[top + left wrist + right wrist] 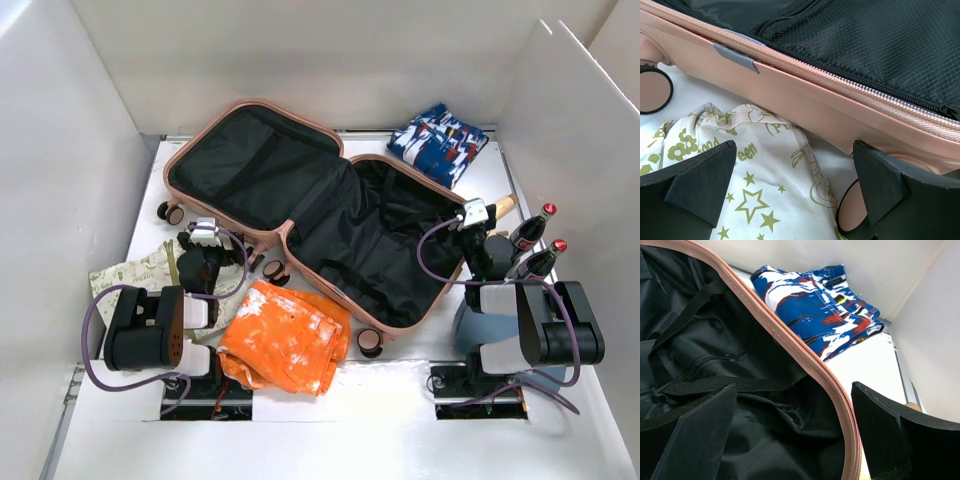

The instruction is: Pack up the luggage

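I should lift my right gripper, move it across and lower it onto the far bottle's red cap (549,209), because the cap is to the gripper's right in the top view.
The luggage (300,205), a salmon-pink hard-shell suitcase, lies open flat, both black-lined halves facing up and holding no items. My left gripper (205,238) hangs open at its front left edge, above a cream cloth with green stars and print (135,270). In the left wrist view that cloth (755,200) lies between my wide-open fingers (795,155), and the pink shell (805,95) is just behind. My right gripper (474,216) is open over the suitcase's right rim. In the right wrist view the rim (805,365) runs between the fingers (794,400).
A folded orange cloth (285,340) lies in front of the suitcase. A blue, red and white cloth (437,143) sits at the back right. Two red-capped bottles (532,232) stand right of my right arm. Pale blue fabric (478,330) lies under that arm. White walls enclose the table.
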Tool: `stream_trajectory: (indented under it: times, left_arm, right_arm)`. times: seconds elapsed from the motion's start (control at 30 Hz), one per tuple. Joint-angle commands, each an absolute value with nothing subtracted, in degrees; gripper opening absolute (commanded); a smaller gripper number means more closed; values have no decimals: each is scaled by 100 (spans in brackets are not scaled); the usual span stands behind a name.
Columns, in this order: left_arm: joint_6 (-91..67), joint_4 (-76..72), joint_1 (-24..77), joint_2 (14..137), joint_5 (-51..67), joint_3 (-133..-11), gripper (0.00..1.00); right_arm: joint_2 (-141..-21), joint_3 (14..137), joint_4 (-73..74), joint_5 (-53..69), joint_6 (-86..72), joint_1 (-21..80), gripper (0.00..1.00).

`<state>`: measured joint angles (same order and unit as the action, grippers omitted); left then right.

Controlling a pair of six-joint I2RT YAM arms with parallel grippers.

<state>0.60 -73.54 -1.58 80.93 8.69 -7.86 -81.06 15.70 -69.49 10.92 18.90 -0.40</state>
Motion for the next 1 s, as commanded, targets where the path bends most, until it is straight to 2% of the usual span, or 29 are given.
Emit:
stream_trajectory:
  times: [0.0, 0.1, 0.17, 0.2, 0.23, 0.27, 0.33, 0.43, 0.53, 0.6, 0.63, 0.67, 0.7, 0.73, 0.77, 0.8, 0.87, 0.9, 0.97]
  left_arm:
    - [70, -8771, -114, 7963, 826, -905, 100]
    - [308, -8824, -114, 7718, 1537, -765, 100]
    - [429, -8179, -176, 6973, 1949, -765, 100]
    - [579, -7504, -176, 6561, 2221, -1087, 100]
    - [1633, -5818, -176, 5843, 2667, -1386, 100]
    - [2313, -4992, -176, 5601, 3655, -1728, 100]
    - [3082, -3820, -123, 5249, 4278, -2538, 100]
    - [2033, -3542, -123, 4729, 3614, -2908, 100]
    - [2205, -3253, -123, 4597, 3550, -3224, 100]
    - [2268, -2964, -71, 4597, 3638, -3470, 100]
    - [2268, -2831, -70, 4692, 3726, -3620, 100]
    - [2268, -2673, -70, 4772, 3796, -3917, 100]
    - [2268, -2280, -1, 4955, 3866, -4085, 100]
    - [2268, -2085, 0, 5061, 4033, -4244, 100]
    - [2215, -1892, 0, 5158, 4095, -4524, 100]
    - [2128, -1716, 0, 5264, 4096, -4639, 100]
    - [1917, -1451, 53, 5501, 4096, -4798, 100]
    - [1777, -1450, 53, 5563, 4017, -4851, 100]
    - [1398, -1503, 53, 5616, 3885, -4852, 100]
  right_arm:
    - [-8104, 1731, -7321, 1099, 1863, -35, 100]
    - [-8104, 1731, -7321, 1099, 1863, -35, 100]
    - [-7973, 1801, -7279, 1464, 1863, -35, 100]
    - [-7815, 1880, -6555, 1529, 2055, 17, 100]
    - [-7518, 2081, -6269, 1581, 2239, 70, 100]
    - [-7375, 2222, -5910, 1860, 2372, 123, 100]
    - [-7024, 2747, -4575, 1969, 2949, 490, 100]
    - [-6295, 3233, -3537, 1969, 3365, 1157, 100]
    - [-5959, 4128, -2955, 1627, 3428, 1449, 100]
    - [-5976, 5251, -1894, 1050, 3428, 1713, 100]
    - [-6081, 5760, -1368, 19, 3428, 1836, 100]
    - [-6239, 6305, -162, -644, 3428, 2063, 100]
    - [-6640, 7381, 338, -1294, 3428, 2135, 100]
    - [-6871, 7879, 778, -2719, 3141, 2136, 100]
    - [-7091, 8327, 1139, -3125, 2746, 2136, 100]
    - [-7519, 9246, 2143, -3024, 2177, 1701, 100]
    - [-7978, 10182, 3325, -1679, 1489, 918, 100]
    - [-8189, 10552, 4288, -1392, 1016, 105, 100]
    - [-8542, 10925, 4910, -759, 46, -621, 99]
